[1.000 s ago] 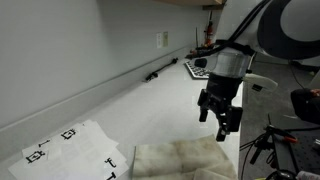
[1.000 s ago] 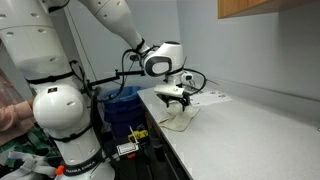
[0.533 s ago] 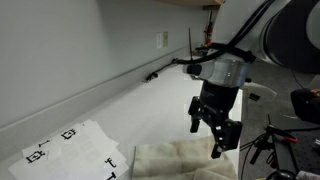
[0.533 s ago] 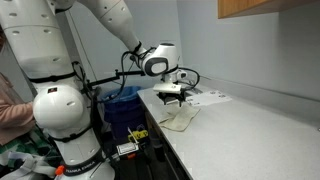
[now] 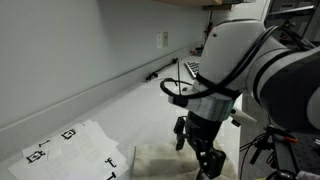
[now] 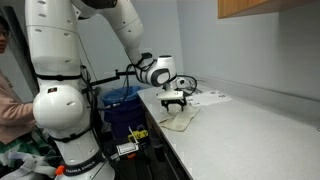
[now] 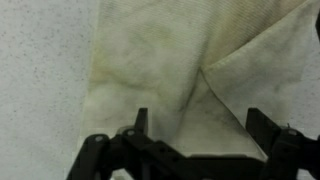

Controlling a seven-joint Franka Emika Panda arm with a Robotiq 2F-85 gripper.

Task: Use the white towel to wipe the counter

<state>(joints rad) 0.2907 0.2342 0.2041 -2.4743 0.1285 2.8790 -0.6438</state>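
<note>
I will move my gripper down onto a raised fold of the towel, keeping a finger on each side of the fold, and close, since the fold runs between my open fingers.
The white towel [image 5: 158, 158] [image 6: 181, 121] lies rumpled on the near end of the white counter [image 5: 120, 105] [image 6: 250, 130]. My gripper [image 5: 203, 163] [image 6: 175, 103] hangs straight down, low over the towel, and is open. In the wrist view the towel [image 7: 180, 60] fills most of the picture, cream with dingy patches, and a raised fold runs between my two dark fingers [image 7: 141, 122]. The gripper [image 7: 200, 125] holds nothing. Bare speckled counter [image 7: 40, 60] shows to the left of the cloth.
White paper sheets with black square markers [image 5: 70, 145] [image 6: 208, 97] lie next to the towel. The wall [image 5: 60, 50] with a thin rail and an outlet [image 5: 161, 40] runs along the counter's back. A blue bin [image 6: 120, 105] stands on the floor beside the robot base.
The arm has come down and moved toward the towel; the gripper now hangs low over the cloth. The jaws stayed open. The towel has not moved.
</note>
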